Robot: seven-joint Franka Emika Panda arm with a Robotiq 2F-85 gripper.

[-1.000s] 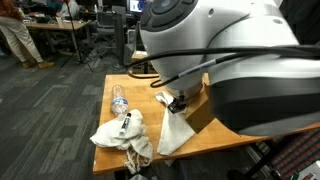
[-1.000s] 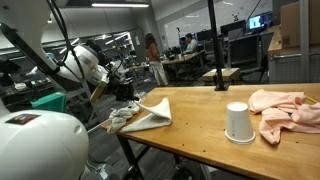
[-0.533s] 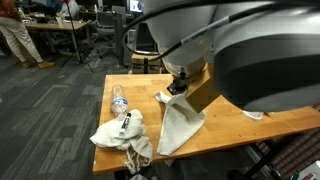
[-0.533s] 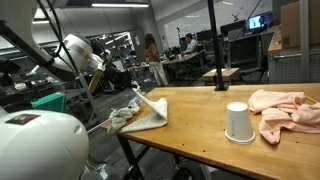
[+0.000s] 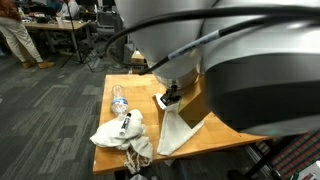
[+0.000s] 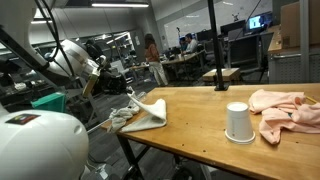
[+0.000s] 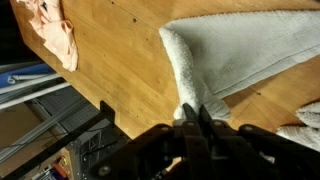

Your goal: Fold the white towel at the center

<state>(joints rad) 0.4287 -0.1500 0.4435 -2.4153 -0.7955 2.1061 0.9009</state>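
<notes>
My gripper carries the towel's corner down to the towel's end by the table edge next and releases it there.
The white towel lies on the wooden table with one corner lifted. It shows in both exterior views, near the table's end. My gripper is shut on the towel's corner and holds it up off the table. In an exterior view the gripper sits above the towel's top, mostly hidden behind the arm's body. In the wrist view the towel spreads away over the table, folded over along one edge.
A clear plastic bottle and a crumpled grey-white cloth lie beside the towel at the table's end. A white cup and a pink cloth sit further along the table. The pink cloth also shows in the wrist view.
The gripper has moved with the towel corner in it, drawing the corner across; the towel's corner is now raised higher off the table.
</notes>
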